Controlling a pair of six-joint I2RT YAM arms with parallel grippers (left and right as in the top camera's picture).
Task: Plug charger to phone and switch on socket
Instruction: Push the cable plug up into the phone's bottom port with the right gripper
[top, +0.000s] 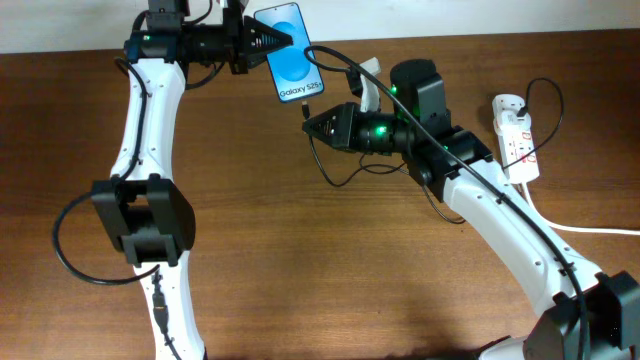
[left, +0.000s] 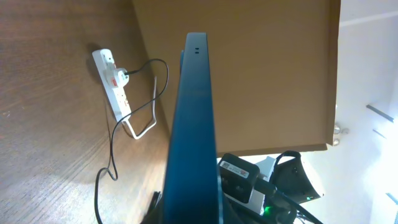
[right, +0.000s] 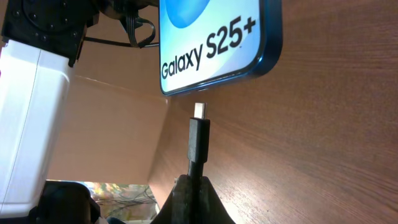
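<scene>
The robot's left gripper will next bring the phone (top: 288, 52) down and back onto the clear wood of the bare tabletop and let it go there.
My left gripper (top: 268, 42) is shut on the phone (top: 288, 52), which has a blue screen reading Galaxy S25+, and holds it at the table's back edge. The left wrist view shows the phone (left: 194, 124) edge-on. My right gripper (top: 310, 124) is shut on the charger (right: 198, 140), a thin black cable; its silver plug tip points at the phone's (right: 217, 37) bottom edge with a small gap left. The cable (top: 335, 175) loops back across the table. The socket (top: 516, 136), a white power strip with red marks, lies at the right and also shows in the left wrist view (left: 113, 78).
A thick white cord (top: 590, 228) runs from the socket off the right edge. The wooden table (top: 330, 270) stretches toward me. The left arm (top: 140, 120) stands at the left. A white wall (left: 261, 68) rises behind the table.
</scene>
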